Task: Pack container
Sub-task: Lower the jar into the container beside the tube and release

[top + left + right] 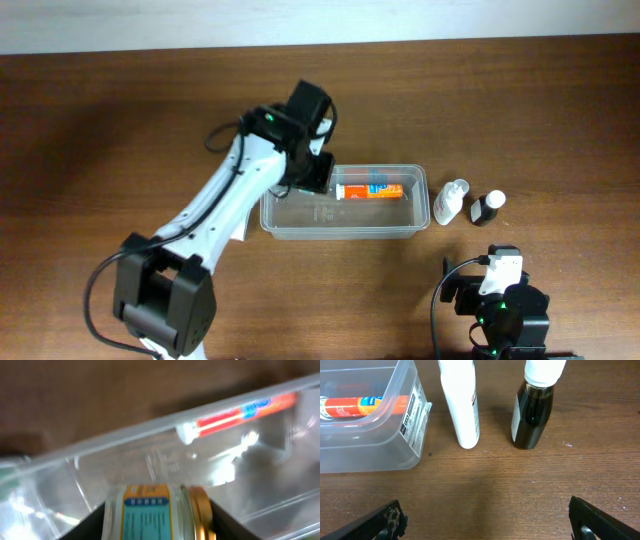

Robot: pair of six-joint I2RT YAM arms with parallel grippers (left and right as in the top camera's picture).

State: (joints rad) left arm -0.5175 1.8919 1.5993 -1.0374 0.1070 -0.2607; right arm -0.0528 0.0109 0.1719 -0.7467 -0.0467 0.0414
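Note:
The container's bare bottom (320, 200) (160, 457) is below, beside the tube's white end. My left gripper needs to lower the small jar into the container next, down to that bare bottom, and let go of it.
The clear plastic container (345, 225) sits mid-table and holds an orange and white tube (370, 190) along its far wall. My left gripper (318, 172) hangs over the container's left end, shut on a small jar with a blue and yellow label and gold lid (157, 515); the container (125, 467) and tube (240, 410) show below it in the left wrist view. My right gripper (485, 515) is open and empty above bare wood at the front right. A white bottle (451, 201) and a dark bottle with a white cap (488, 207) stand right of the container.
In the right wrist view the container's corner (410, 420) with the tube (365, 406), the white bottle (462, 405) and the dark bottle (532, 410) stand in a row ahead of the fingers. The table's far edge meets a pale wall.

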